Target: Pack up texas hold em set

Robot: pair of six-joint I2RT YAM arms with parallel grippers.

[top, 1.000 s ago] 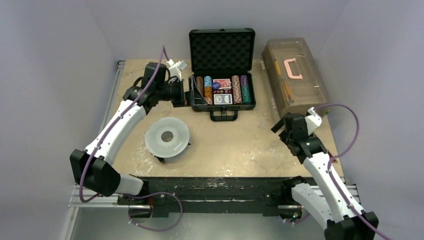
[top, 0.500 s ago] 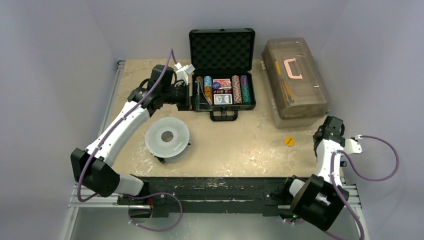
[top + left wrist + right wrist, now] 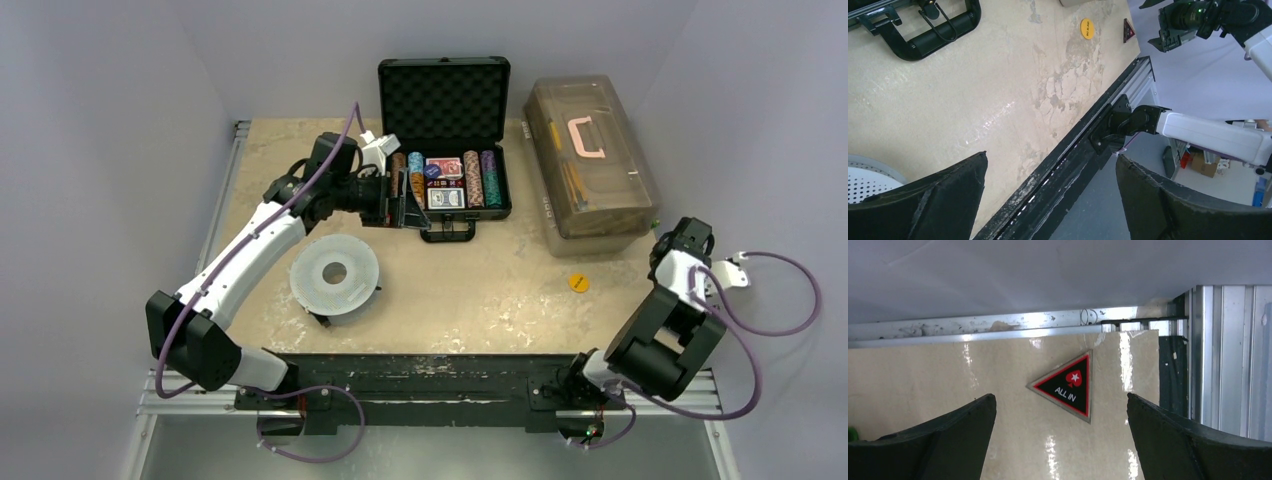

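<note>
I should lower my right gripper next and pinch the black triangular marker (image 3: 1069, 385) across its tip and the opposite edge, because the marker lies below the gripper, between the open fingers.
The black briefcase (image 3: 444, 212) stands open at the back middle, its foam lid (image 3: 444, 100) upright, with rows of chips (image 3: 479, 178) and one red and one blue card deck (image 3: 446, 197) inside. Its handle shows in the left wrist view (image 3: 923, 35). My left gripper (image 3: 402, 206) is open and empty over the case's front left corner; it also shows in the left wrist view (image 3: 1050, 165). An orange round button (image 3: 578, 282) lies on the table right of the case. My right gripper (image 3: 1060, 402) is open and empty just above a black triangular "ALL IN" marker (image 3: 1070, 385) near the table's right edge.
A translucent brown toolbox (image 3: 590, 160) with a pink handle stands right of the case. A grey-white disc (image 3: 335, 272) lies front left. The right arm (image 3: 680, 320) is folded at the table's right edge, beside an aluminium rail (image 3: 1228, 355).
The right arm has swung back from mid-table to the right edge, uncovering the orange button. The left gripper has moved right, over the case's front left corner.
</note>
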